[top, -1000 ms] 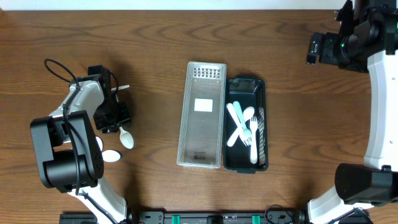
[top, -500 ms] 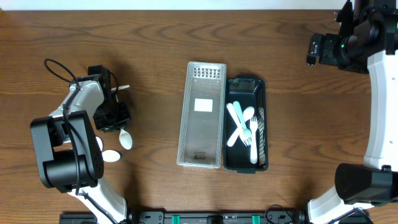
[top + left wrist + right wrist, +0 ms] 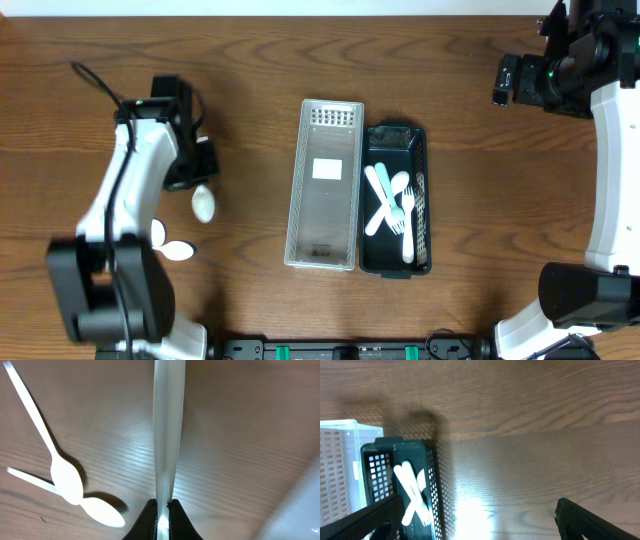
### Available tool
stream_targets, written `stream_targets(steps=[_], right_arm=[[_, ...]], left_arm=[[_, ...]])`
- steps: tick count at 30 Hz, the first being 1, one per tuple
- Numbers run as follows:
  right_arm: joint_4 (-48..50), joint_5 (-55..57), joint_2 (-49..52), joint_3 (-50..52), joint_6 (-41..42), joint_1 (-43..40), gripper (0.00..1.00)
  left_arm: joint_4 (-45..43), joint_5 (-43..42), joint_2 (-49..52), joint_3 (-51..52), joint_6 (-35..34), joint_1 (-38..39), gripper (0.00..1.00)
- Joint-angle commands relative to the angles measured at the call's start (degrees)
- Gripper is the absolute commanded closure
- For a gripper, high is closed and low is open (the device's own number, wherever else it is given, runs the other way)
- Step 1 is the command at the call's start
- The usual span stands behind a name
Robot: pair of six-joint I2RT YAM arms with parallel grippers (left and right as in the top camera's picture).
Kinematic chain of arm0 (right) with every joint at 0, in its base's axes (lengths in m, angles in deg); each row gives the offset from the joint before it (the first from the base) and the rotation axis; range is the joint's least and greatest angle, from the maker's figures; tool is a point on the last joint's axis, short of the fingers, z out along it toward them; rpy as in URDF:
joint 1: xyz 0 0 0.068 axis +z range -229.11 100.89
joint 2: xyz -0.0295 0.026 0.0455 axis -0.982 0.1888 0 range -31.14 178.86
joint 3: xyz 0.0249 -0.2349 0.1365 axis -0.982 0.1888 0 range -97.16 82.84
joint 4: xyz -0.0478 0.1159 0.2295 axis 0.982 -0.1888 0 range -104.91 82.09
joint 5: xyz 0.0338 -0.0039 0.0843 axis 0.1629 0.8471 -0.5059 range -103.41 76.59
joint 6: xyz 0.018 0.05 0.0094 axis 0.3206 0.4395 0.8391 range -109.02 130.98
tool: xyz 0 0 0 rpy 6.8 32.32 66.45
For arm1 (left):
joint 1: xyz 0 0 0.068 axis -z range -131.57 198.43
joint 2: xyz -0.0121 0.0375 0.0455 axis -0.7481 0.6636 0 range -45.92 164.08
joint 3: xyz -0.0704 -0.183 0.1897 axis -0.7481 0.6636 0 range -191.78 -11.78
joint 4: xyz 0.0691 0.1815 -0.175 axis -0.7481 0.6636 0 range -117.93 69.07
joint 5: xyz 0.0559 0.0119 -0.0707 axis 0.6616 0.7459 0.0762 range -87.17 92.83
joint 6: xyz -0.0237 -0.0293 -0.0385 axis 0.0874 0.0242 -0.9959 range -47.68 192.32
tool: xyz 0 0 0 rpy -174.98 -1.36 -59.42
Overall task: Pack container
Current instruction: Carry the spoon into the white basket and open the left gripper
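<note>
The left gripper carries the spoon over the bottom of the clear container [image 3: 323,225] to the right in the overhead view next, then lowers and releases it. The container is still empty.
My left gripper [image 3: 197,170] is shut on the handle of a white plastic spoon [image 3: 204,204] and holds it left of the containers. In the left wrist view the jaws [image 3: 162,512] pinch the spoon handle [image 3: 167,425] above the table. Two more white spoons [image 3: 170,245] lie on the wood below it and also show in the left wrist view [image 3: 67,480]. The black mesh basket [image 3: 421,160] holds several white utensils [image 3: 390,200]. A clear plastic container [image 3: 323,225] lies against its left side. My right gripper [image 3: 520,78] is open and empty, high at the far right.
The right wrist view shows the black basket [image 3: 434,485] and the clear container [image 3: 340,455] at the lower left, with its open jaws [image 3: 480,520] over bare wood. A black cable [image 3: 95,85] loops by the left arm.
My left arm has swung up and to the right with the white spoon in its jaws, carrying it away from the two spoons on the table. The right arm has not moved.
</note>
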Motion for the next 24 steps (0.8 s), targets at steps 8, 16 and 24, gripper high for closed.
stream_targets(steps=[8,16,24], right_arm=[[0.28,-0.04,0.31,-0.46,-1.22,-0.2,0.01],[0.0,-0.04,0.31,-0.46,-1.2,-0.2,0.01],[-0.46,-0.04,0.31,-0.46,-1.22,-0.2,0.01]], left_arm=[[0.72,0.63,-7.56,-5.35,-8.09,24.9,0.94],[-4.5,0.28,1.46,-5.35,-8.24,32.26,0.94],[-6.62,0.0,11.72,-5.35,-8.02,33.66,0.94]])
